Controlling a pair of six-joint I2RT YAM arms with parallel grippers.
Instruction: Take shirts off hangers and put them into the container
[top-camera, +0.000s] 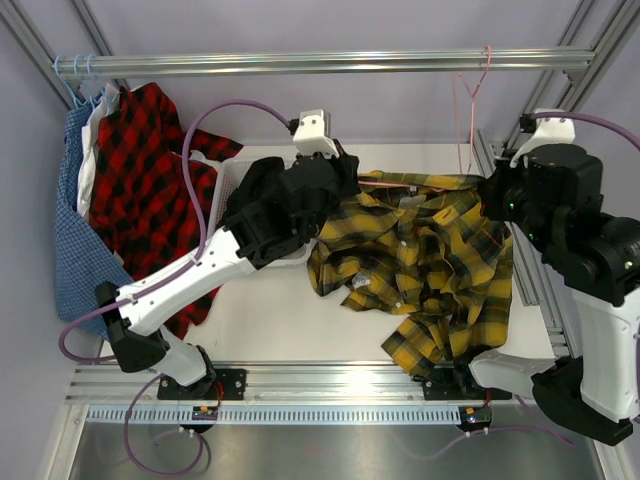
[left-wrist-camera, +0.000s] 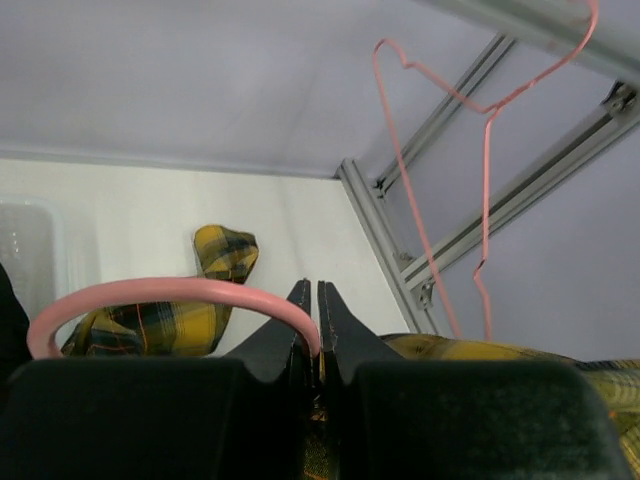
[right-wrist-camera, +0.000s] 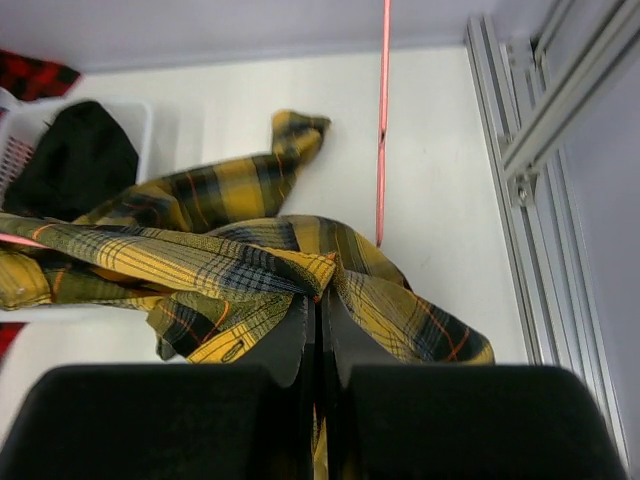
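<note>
The right gripper lowers and draws the fold back over the plaid shirt's bunched body (top-camera: 460, 262) (right-wrist-camera: 400, 305) next, then releases it, since the shirt's shoulder still covers the hanger's end.
The yellow-and-black plaid shirt (top-camera: 420, 270) hangs spread between my two grippers above the table. My left gripper (top-camera: 345, 172) (left-wrist-camera: 317, 290) is shut on the hook of its pink hanger (left-wrist-camera: 170, 294) at the collar end. My right gripper (top-camera: 487, 196) (right-wrist-camera: 320, 298) is shut on a fold of the plaid shirt (right-wrist-camera: 250, 265) at its right shoulder. The white container (top-camera: 222, 190) (right-wrist-camera: 150, 115) stands under my left arm, mostly hidden in the top view. The black shirt (right-wrist-camera: 75, 160) lies inside it. A second pink hanger (top-camera: 468, 100) (left-wrist-camera: 440, 160) (right-wrist-camera: 383, 130) hangs bare from the rail's right end.
A metal rail (top-camera: 320, 63) runs across the back. At its left end, a red-and-black plaid shirt (top-camera: 140, 190) and a blue checked shirt (top-camera: 75, 230) hang on light blue hangers. Aluminium frame posts (top-camera: 530, 270) stand along the right side.
</note>
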